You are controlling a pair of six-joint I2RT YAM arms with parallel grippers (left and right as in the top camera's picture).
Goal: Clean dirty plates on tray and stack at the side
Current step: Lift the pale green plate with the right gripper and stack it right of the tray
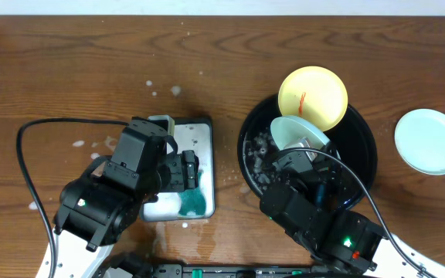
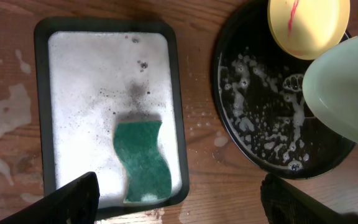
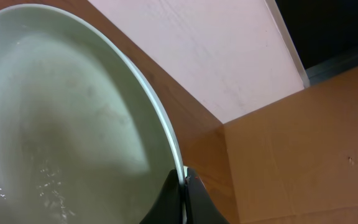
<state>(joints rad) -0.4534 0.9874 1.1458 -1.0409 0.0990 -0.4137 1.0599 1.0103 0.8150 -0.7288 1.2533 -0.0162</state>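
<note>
The right gripper shifts to the right in the overhead view next and lowers its plate onto the second mint plate (image 1: 430,141), since that lies clear of the tray.
My right gripper (image 1: 309,148) is shut on the rim of a pale mint plate (image 1: 293,130) and holds it tilted up over the round black tray (image 1: 364,150). In the right wrist view the wet plate (image 3: 61,118) fills the left, its rim pinched between my fingers (image 3: 183,182). A yellow plate (image 1: 313,97) with a red smear rests on the tray's far rim. A second mint plate (image 1: 430,140) lies on the table at the right. My left gripper (image 2: 179,199) is open and empty above the near edge of the white tray, close to the green sponge (image 2: 143,160).
The rectangular dark tray (image 1: 199,139) holds white soapy foam and the green sponge (image 1: 192,202). The black tray (image 2: 253,93) has suds and water in it. Foam spots lie on the wooden table at the left (image 1: 79,144). A black cable (image 1: 29,177) loops at the left.
</note>
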